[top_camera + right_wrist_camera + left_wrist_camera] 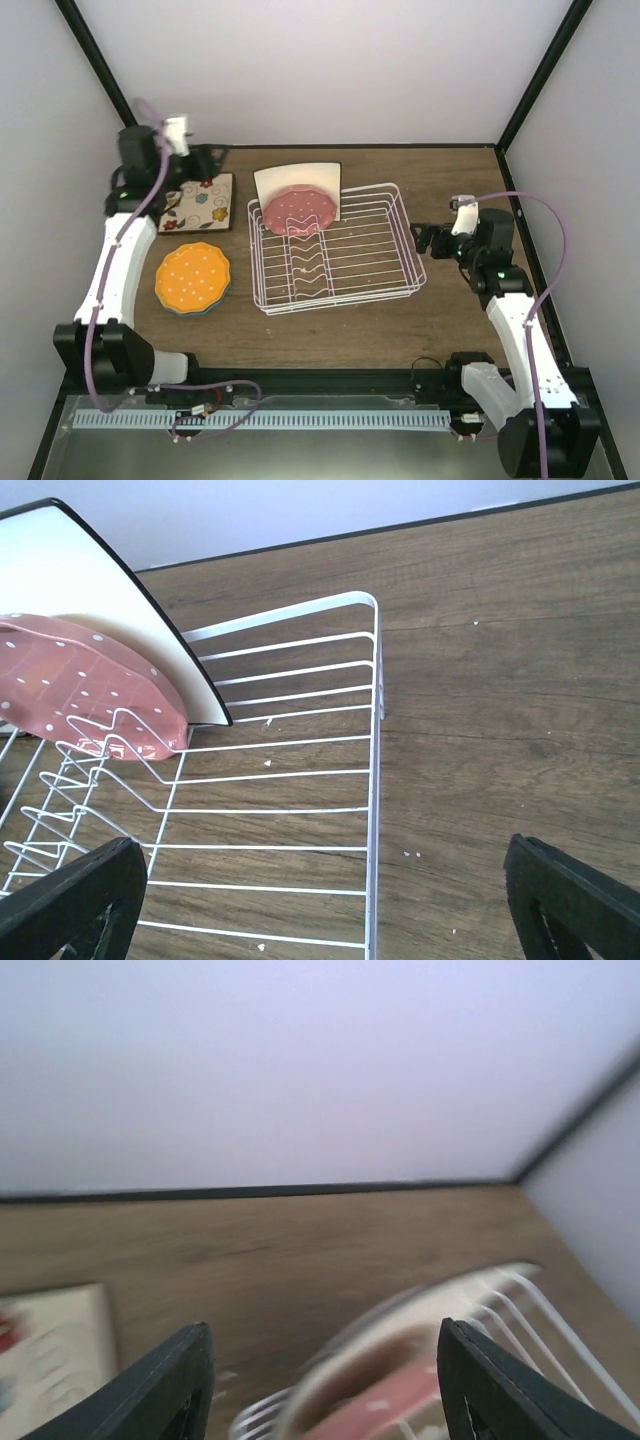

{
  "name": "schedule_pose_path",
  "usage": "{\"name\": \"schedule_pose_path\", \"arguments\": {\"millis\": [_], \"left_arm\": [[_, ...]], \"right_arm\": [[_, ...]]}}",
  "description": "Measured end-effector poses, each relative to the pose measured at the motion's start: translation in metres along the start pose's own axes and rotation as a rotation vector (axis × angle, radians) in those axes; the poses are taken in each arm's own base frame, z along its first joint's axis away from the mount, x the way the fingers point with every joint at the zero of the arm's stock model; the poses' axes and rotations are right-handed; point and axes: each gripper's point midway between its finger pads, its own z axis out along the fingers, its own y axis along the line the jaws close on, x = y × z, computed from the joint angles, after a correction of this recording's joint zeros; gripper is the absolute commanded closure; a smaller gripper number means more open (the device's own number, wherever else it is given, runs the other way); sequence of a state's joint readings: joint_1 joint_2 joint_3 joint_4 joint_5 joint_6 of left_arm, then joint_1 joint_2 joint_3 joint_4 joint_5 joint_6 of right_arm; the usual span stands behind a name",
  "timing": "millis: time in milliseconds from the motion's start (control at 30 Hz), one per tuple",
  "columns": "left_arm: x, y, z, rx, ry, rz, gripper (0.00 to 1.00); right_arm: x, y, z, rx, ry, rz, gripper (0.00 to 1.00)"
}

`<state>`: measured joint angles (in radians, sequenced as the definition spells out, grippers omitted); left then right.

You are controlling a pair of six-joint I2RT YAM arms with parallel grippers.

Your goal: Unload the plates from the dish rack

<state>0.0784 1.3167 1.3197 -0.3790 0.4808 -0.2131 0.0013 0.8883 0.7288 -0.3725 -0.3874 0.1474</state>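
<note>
The left gripper swings toward the rack next, then turns and lowers to the pink plate's upper rim (384, 1397).
The white wire dish rack (370, 262) stands mid-table. A pink dotted plate (297, 210) leans in its far end against a plain cream square plate (300, 176). On the table to the left lie a floral square plate (198, 203) and an orange dotted plate (192, 275) stacked on a blue one. My left gripper (213, 158) is open and empty beyond the floral plate; its view shows the pink plate (400, 1410) blurred. My right gripper (420, 240) is open and empty at the rack's right side, above the rack's rim (375, 730), with the pink plate (80, 690) to its left.
The enclosure's back wall runs just beyond the rack and the left gripper. Side walls with black posts close in left and right. Bare wooden table (450, 190) lies right of the rack, with small white crumbs (410, 853) on it.
</note>
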Motion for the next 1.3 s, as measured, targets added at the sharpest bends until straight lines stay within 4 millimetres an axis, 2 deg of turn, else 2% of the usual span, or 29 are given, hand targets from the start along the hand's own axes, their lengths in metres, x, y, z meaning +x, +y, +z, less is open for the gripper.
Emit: {"name": "schedule_pose_path", "arguments": {"millis": [100,167,267,333,400,533,767,1100,1300], "left_arm": [[0.009,-0.076,0.028,0.229,0.062,0.184,0.36],[0.025,-0.122,0.038,0.356,0.107,0.323,0.36],[0.055,-0.172,0.043,0.490,0.161,0.510,0.37],[0.073,-0.185,0.043,0.534,0.192,0.591,0.39],[0.087,-0.188,0.048,0.549,0.224,0.666,0.41],[0.112,-0.176,0.062,0.530,0.291,0.780,0.44],[0.141,-0.163,0.084,0.496,0.353,0.983,0.47],[0.165,-0.136,0.121,0.398,0.418,1.132,0.51],[0.164,-0.126,0.138,0.323,0.408,1.181,0.56]], "right_arm": [[-0.003,0.001,-0.004,0.005,-0.016,-0.006,0.00],[-0.004,0.001,-0.006,0.009,-0.021,-0.006,0.00],[-0.005,0.001,-0.009,0.015,-0.031,-0.007,0.00],[-0.006,0.001,-0.012,0.020,-0.038,-0.006,0.00],[-0.008,0.002,-0.015,0.023,-0.048,-0.006,0.00],[-0.009,0.002,-0.017,0.028,-0.056,-0.004,0.00],[-0.007,0.001,-0.017,0.034,-0.049,0.007,0.00],[-0.003,-0.001,-0.017,0.046,-0.036,0.015,0.00],[-0.003,-0.002,-0.017,0.048,-0.033,0.016,0.00]]}}
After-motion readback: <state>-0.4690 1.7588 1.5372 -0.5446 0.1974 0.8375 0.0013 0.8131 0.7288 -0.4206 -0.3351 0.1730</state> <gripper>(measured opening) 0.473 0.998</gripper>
